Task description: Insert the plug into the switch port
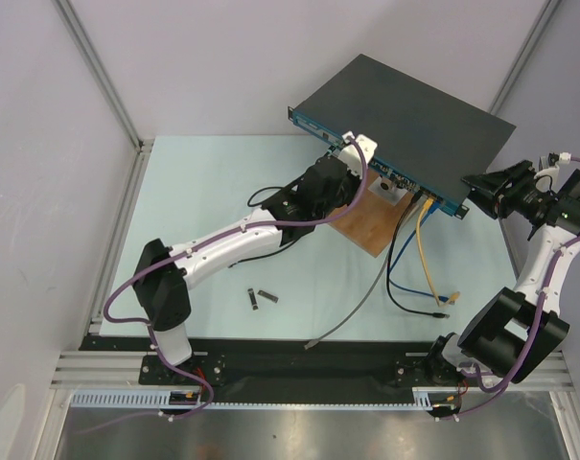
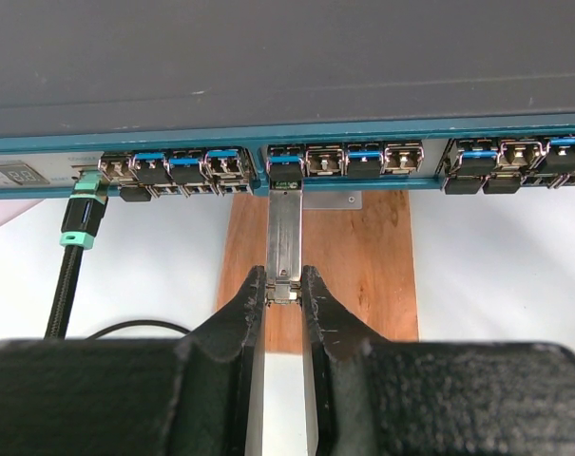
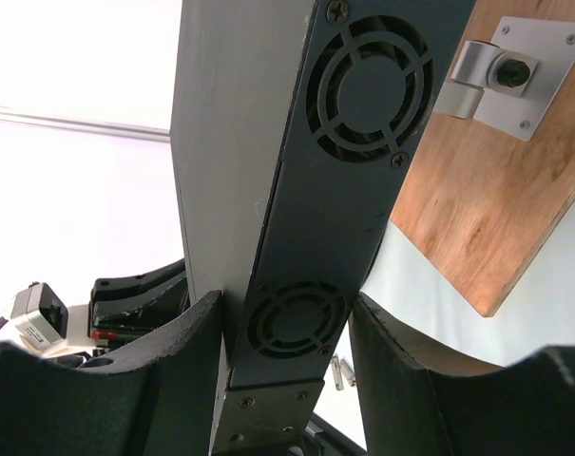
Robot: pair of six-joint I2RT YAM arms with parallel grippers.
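Observation:
The silver plug (image 2: pixel 285 233) should slide into the socket at its far end (image 2: pixel 286 169) as my left gripper pushes outward, and then my gripper should release it. That socket lies outward of my gripper.
The switch (image 1: pixel 405 110) is a flat black box with a blue front face (image 2: pixel 268 142) carrying a row of small sockets. My left gripper (image 2: pixel 285 290) is shut on the rear end of a slim silver plug (image 2: pixel 285 233). The plug points straight at the face, and its far end is at the mouth of a socket (image 2: pixel 285 174) left of centre. How deep it sits I cannot tell. My right gripper (image 3: pixel 287 318) clamps the switch's vented end (image 3: pixel 363 90), one finger on each flat face. In the top view it (image 1: pixel 481 187) is at the switch's right end.
A brown wooden board (image 2: pixel 354 256) lies under the switch, with a metal bracket (image 3: pixel 501 71) on it. A black cable with a green plug (image 2: pixel 83 223) fills a socket to the left. Yellow (image 1: pixel 426 254), blue and black cables hang from the right sockets. Two small modules (image 1: pixel 262 298) lie on the table.

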